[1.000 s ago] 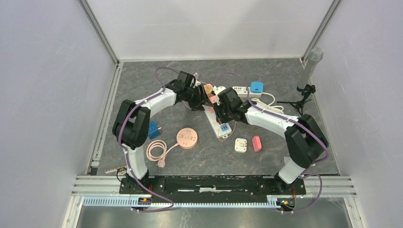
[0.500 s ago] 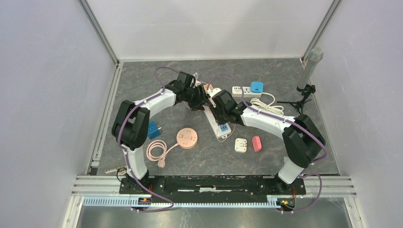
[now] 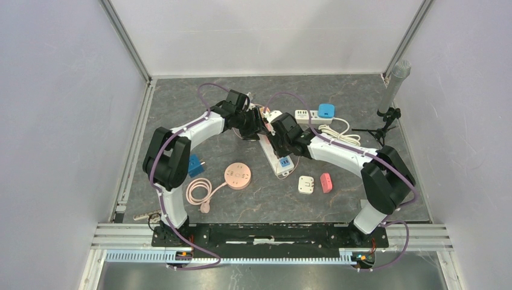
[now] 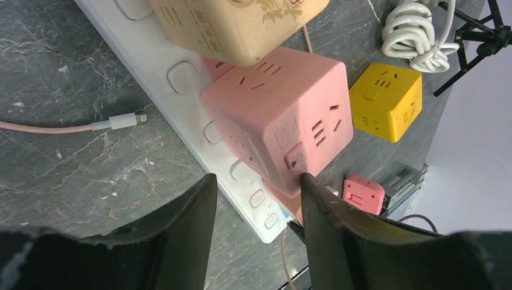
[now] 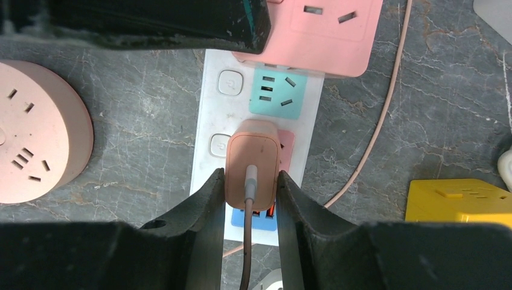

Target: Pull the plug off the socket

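Note:
The bare tabletop (image 3: 328, 168) beside the pink adapter is to my right gripper's right in the top view. I will next pull the plug up, carry it there, lower it and release.
A pinkish-orange plug (image 5: 252, 164) with a brown cable is held above the white power strip (image 5: 208, 115), which lies mid-table (image 3: 281, 162). My right gripper (image 5: 250, 175) is shut on the plug, with a finger pressed on each side. In the top view the right gripper (image 3: 279, 138) is over the middle of the strip. My left gripper (image 4: 256, 181) is open and straddles the strip (image 4: 151, 66). Its right finger (image 4: 320, 205) touches a pink cube socket (image 4: 284, 115) plugged into the strip. In the top view the left gripper (image 3: 256, 124) is at the strip's far end.
A beige cube socket (image 4: 241, 24) sits beside the pink cube. A yellow cube (image 5: 459, 202) lies right of the strip. A round pink socket (image 3: 237, 176), a blue plug (image 3: 194, 165), a white adapter (image 3: 306, 184) and a pink adapter (image 3: 326, 182) lie nearer. A second strip (image 3: 305, 115) and a tripod (image 3: 386, 124) stand at the back right.
My right gripper has moved a little to the left over the strip. The left arm has hardly moved.

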Robot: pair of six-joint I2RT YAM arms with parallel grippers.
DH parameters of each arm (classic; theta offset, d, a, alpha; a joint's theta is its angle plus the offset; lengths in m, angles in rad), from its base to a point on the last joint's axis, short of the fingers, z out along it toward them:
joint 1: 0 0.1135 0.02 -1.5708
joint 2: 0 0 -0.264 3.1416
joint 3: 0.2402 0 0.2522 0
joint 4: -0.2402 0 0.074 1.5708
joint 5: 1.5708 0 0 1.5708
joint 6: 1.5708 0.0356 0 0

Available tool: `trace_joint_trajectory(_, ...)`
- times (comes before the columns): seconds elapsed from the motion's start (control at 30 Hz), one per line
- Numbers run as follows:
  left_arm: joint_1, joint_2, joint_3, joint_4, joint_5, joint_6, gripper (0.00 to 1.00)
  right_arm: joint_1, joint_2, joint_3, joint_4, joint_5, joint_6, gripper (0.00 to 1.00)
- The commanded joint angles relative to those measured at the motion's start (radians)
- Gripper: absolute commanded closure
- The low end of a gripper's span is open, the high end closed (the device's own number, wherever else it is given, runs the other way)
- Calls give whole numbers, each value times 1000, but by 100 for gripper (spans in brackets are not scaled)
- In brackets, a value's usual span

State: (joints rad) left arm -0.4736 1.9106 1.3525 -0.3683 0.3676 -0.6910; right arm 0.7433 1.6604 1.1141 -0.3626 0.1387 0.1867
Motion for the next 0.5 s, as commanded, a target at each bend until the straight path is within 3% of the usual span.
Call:
trace_joint_trajectory(0.0,7,103,-58,-208,-231,114,42,-28,-79,95,125,-55,-8,100)
trace_joint_trajectory(0.13,7,108,-56,-208,-229,114,42,-36,-75,82,144,-103,21,100)
trace_joint_trajectory(0.47,7,109,-42,-208,-212,118,42,-54,-107,92,92,9,5,100)
